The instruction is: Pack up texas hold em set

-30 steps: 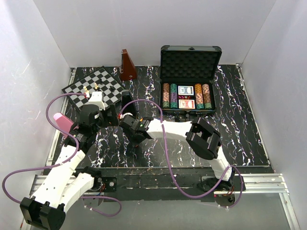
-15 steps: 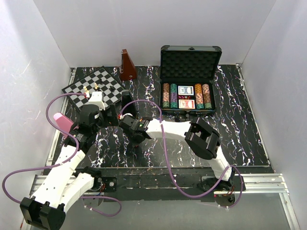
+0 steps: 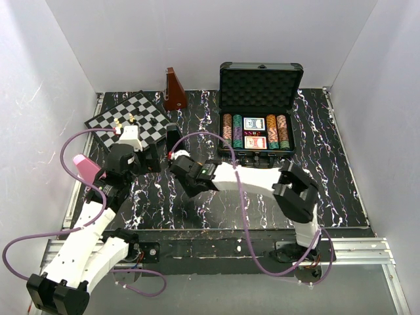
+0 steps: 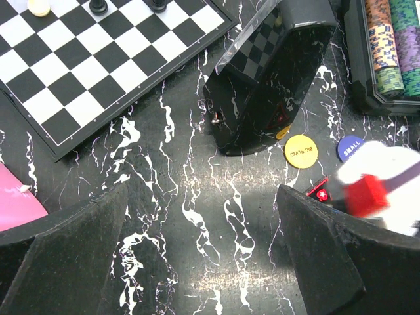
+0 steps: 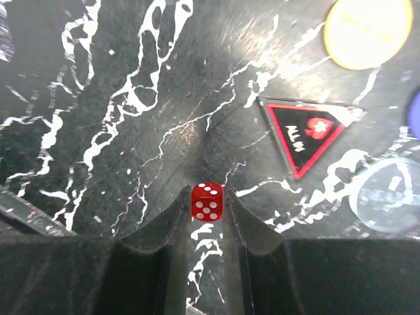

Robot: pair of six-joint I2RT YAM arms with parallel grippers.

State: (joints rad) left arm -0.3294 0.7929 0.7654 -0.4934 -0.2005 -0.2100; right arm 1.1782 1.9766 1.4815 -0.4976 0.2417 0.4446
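Note:
My right gripper lifts across to the case's dice row next, outward and to its right in the top view, then lowers and releases the die.
The black case [image 3: 261, 84] stands open at the back right with striped chip rows [image 3: 227, 130] and card decks [image 3: 254, 123] in it. My right gripper [image 5: 207, 201] is shut on a small red die [image 5: 207, 203], pinched between its fingertips low over the table. Just beyond it lie a yellow button [image 5: 367, 29], a black-and-red triangular piece [image 5: 305, 134] and a pale round button [image 5: 387, 197]. The left wrist view shows the yellow button [image 4: 301, 151] and a blue button [image 4: 350, 148]. My left gripper [image 4: 203, 197] hangs open over bare table.
A chessboard [image 3: 130, 117] with a few pieces lies at the back left, and a brown pyramid [image 3: 173, 90] stands behind it. A glossy black block [image 4: 269, 72] stands between board and case. A pink object [image 3: 84, 165] sits by the left wall.
The right gripper's jaws have narrowed onto the red die, and the right arm's elbow has swung to the right. The left arm has hardly moved.

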